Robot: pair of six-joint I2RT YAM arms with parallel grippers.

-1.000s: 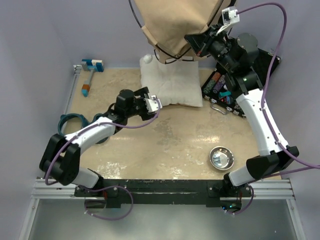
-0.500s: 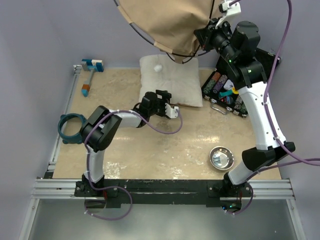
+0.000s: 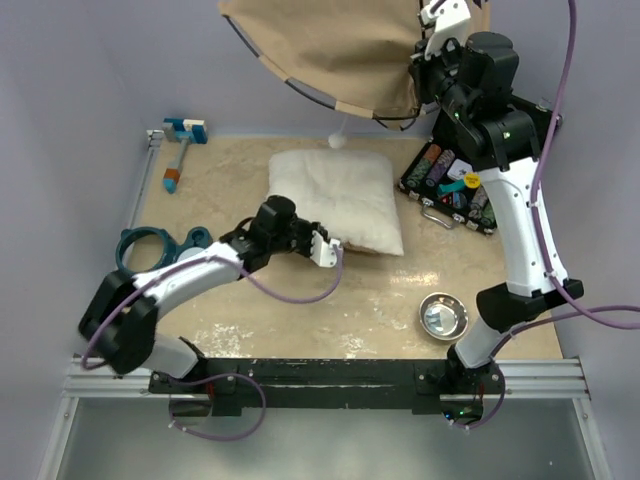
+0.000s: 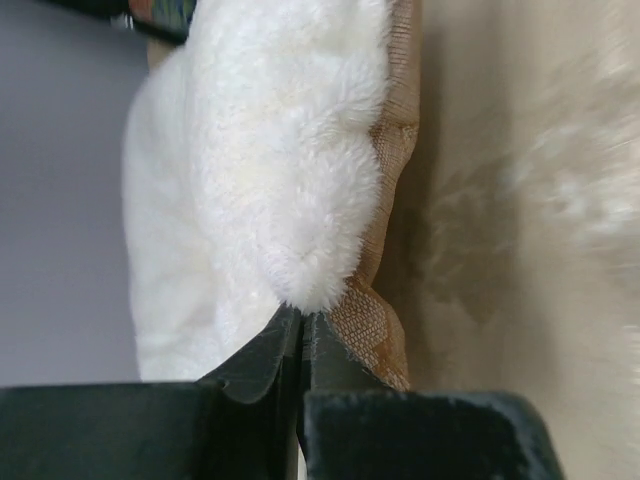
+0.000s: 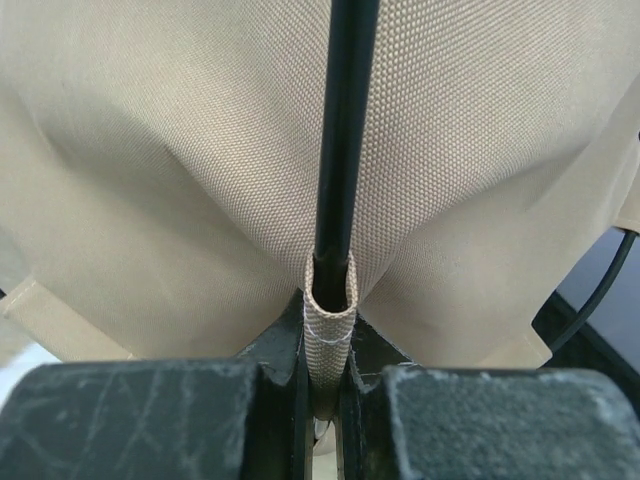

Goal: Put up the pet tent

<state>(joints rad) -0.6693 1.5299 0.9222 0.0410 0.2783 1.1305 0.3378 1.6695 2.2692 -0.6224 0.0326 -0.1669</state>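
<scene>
My right gripper will next move back and to the left in the top view and let go of the tent over the tabletop beside the cushion, because my left gripper is pulling the cushion toward my base and making room there.
The pet tent, tan fabric with a thin dark pole along its edge, hangs in the air above the table's back edge. My right gripper is shut on a tan webbing sleeve of the tent, and a black pole runs up out of that sleeve. A small white pompom dangles under the tent. The white puffy cushion is below, its near edge raised off the table. My left gripper is shut on its near edge, the fluffy corner pinched at the fingertips.
A black case of colourful items stands at the back right, with a metal hook beside it. A steel bowl sits front right. A teal ring part and a blue-handled tool lie at the left.
My left gripper has shut on the cushion's near edge and drawn the cushion toward the front. The right arm has moved the tent's held edge further right.
</scene>
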